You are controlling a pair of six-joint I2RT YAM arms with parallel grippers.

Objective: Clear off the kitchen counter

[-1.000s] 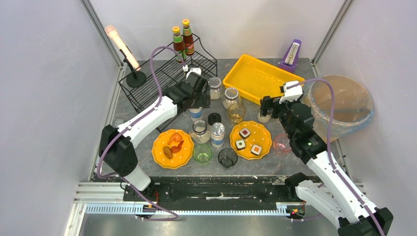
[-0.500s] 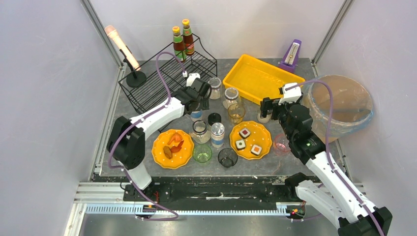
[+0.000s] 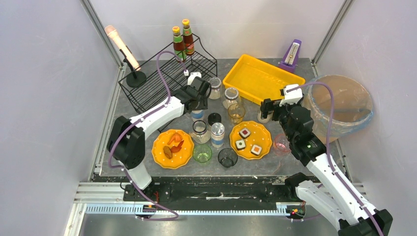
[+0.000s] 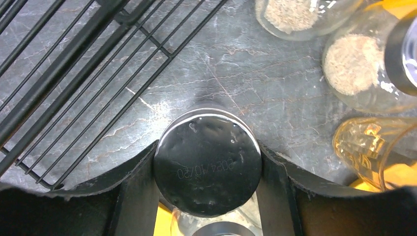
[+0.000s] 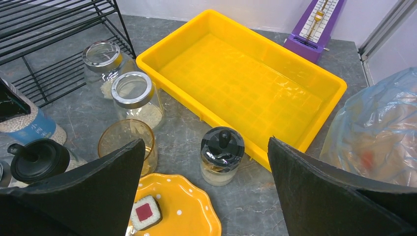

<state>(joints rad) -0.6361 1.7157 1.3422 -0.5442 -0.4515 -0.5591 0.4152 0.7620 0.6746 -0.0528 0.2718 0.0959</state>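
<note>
My left gripper holds the blue-labelled jar and next needs to lift it across to the left in the top view, then lower it and let go at the wire rack's bare end by the microphone stand.
The dark-grey kitchen counter [image 3: 118,110] is crowded with jars, glasses and plates. My left gripper [image 4: 207,147] is shut on a blue-labelled jar with a silver lid [image 4: 207,164]; both fingers press against the lid's sides. From above, that jar [image 3: 196,114] stands just right of the black wire rack, under the left gripper [image 3: 199,96]. My right gripper [image 5: 205,142] hangs open above a small black-lidded jar [image 5: 222,155], which stands beside the yellow tray. From above, the right gripper [image 3: 268,109] holds nothing.
The black wire rack [image 3: 167,73] holds two sauce bottles [image 3: 182,42]. Also here: the yellow tray [image 3: 255,78], a bagged bin [image 3: 339,105], a purple metronome [image 3: 292,54], a microphone stand [image 3: 125,54], two orange plates [image 3: 167,160] [image 3: 263,130], more jars [image 3: 231,96] and glasses [image 3: 227,157].
My left gripper's jaws have closed in onto the jar's lid, and the left arm's elbow has swung inward. The right arm has barely moved.
</note>
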